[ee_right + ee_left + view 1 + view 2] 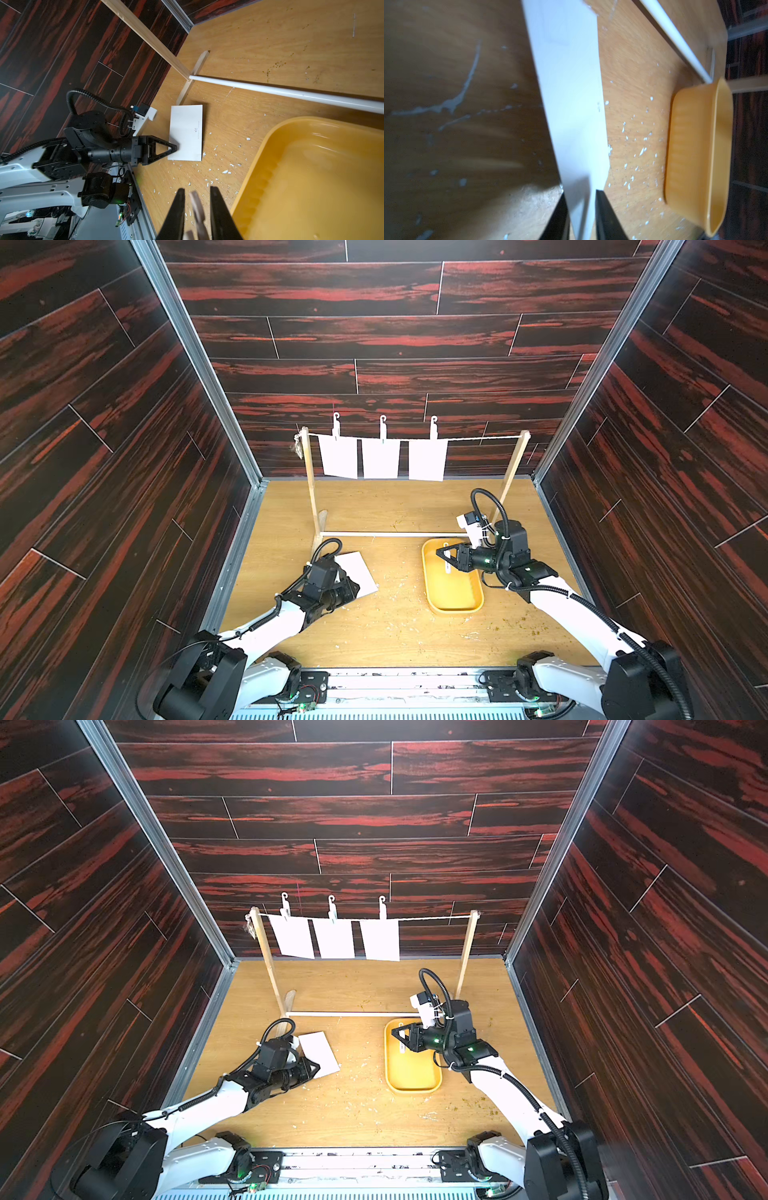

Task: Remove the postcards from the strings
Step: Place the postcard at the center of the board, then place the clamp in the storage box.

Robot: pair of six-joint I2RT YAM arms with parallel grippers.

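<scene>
My right gripper comes down into the yellow tray [455,608] next and releases the pale clothespin there, since the open part of the tray's bottom lies below the gripper.
Three white postcards [338,456] [380,458] [427,460] hang from the string [482,438], each under a pale clothespin [336,425]. Another postcard [360,570] [186,133] lies flat on the table at the left. My left gripper [355,587] [580,193] stands at its near edge. Its fingers are slightly apart, open, with the card's edge between them. My right gripper [440,552] [197,190] hovers at the yellow tray's [455,608] left rim, shut on a pale clothespin [196,204].
The stand has two light-wood posts [309,485] [513,472] joined low down by a white rod [374,534]; the tray stands just in front of that rod. Dark wood-pattern walls close in the left, right and back. White crumbs [225,172] dot the tabletop between card and tray.
</scene>
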